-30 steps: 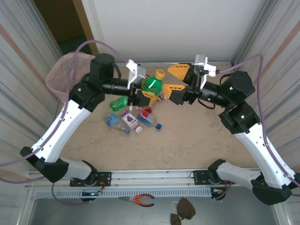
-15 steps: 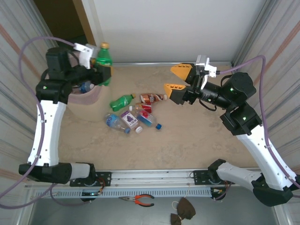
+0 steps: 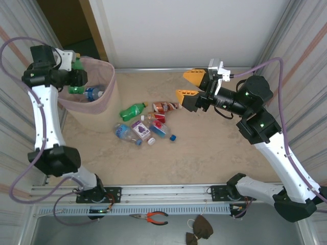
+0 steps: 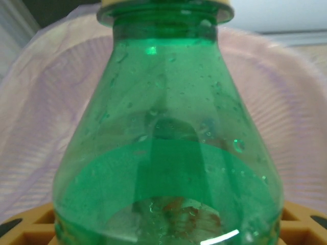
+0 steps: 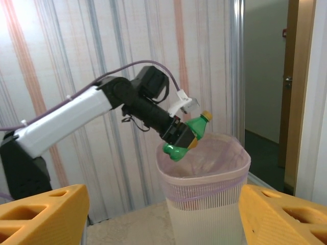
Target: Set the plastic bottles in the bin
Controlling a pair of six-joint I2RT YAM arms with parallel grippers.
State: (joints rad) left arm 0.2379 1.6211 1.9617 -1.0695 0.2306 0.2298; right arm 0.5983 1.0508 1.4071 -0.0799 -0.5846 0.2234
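Observation:
My left gripper lowers into the bin's opening point(image 4: 255, 97) below it next and releases the green plastic bottle point(image 4: 168, 153) beside the blue-labelled one.
My left gripper point(image 3: 76, 77) is shut on a green plastic bottle point(image 5: 193, 131) with a yellow cap, held tilted over the open mouth of the bin point(image 3: 99, 104). In the left wrist view the green bottle point(image 4: 168, 153) is close up, with the pink bag point(image 4: 36, 132) behind it. A blue-labelled bottle point(image 3: 94, 93) lies inside the bin. Several bottles lie on the table: a green one point(image 3: 133, 111), a red-labelled one point(image 3: 166, 106), a purple-labelled one point(image 3: 140, 128). My right gripper point(image 3: 190, 87) hangs open and empty above the table, right of the pile.
Corrugated walls close in both sides of the table. The bin point(image 5: 209, 204) stands in the back left corner beside a doorway. Pliers point(image 3: 153, 218) and a brown object point(image 3: 199, 229) lie on the ledge in front of the arm bases.
My left arm has swung from the middle of the table to the back left, carrying the green bottle over the bin. The right gripper has shifted only slightly.

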